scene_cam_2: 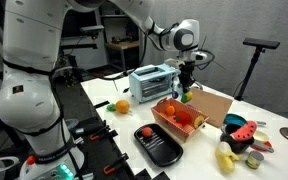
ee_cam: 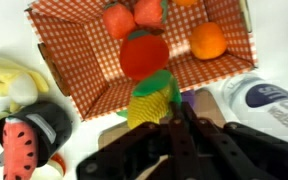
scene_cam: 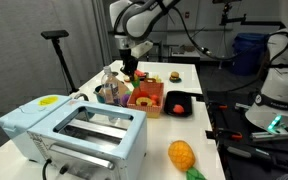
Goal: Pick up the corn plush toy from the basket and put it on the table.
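Note:
Next, the gripper rises, moves back toward the orange-yellow fruit and releases the corn, since the bare tabletop beside the basket lies back from the gripper.
My gripper [ee_cam: 170,128] is shut on the corn plush toy [ee_cam: 152,98], a small yellow toy with a green top. It is held just above the far edge of the red-orange basket [ee_cam: 72,52]. A red tomato and orange fruits lie in the basket. In both exterior views the gripper [scene_cam: 132,68] [scene_cam_2: 189,84] hangs over the basket [scene_cam: 144,104] [scene_cam_2: 174,127] on the white table [scene_cam: 199,130]. The corn shows as a green spot under the fingers [scene_cam_2: 186,97].
A light blue toaster [scene_cam: 74,130] [scene_cam_2: 148,78] stands on the table. A black tray [scene_cam: 179,103] [scene_cam_2: 158,146] lies beside the basket. An orange-yellow fruit [scene_cam: 181,153] lies near the table edge. A bowl with watermelon and banana toys [ee_cam: 24,135] [scene_cam_2: 242,136] and a white bottle [ee_cam: 266,100] are close by.

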Robot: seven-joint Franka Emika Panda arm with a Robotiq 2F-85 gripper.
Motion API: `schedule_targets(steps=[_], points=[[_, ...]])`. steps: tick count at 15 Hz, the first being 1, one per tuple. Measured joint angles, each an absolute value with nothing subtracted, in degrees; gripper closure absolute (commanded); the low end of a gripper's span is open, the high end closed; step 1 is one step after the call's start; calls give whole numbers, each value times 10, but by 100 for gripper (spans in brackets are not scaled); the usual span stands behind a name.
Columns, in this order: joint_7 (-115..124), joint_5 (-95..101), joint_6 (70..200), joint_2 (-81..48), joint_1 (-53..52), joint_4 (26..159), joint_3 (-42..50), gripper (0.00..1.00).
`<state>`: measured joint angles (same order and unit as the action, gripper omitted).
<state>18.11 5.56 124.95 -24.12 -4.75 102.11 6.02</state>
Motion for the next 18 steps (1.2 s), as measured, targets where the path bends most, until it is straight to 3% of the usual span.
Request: schedule_targets(steps=[9,18], points=[[239,96,1249,-21,-72,1183,0,99],[272,126,1175,12,-83,1264,-95,99]])
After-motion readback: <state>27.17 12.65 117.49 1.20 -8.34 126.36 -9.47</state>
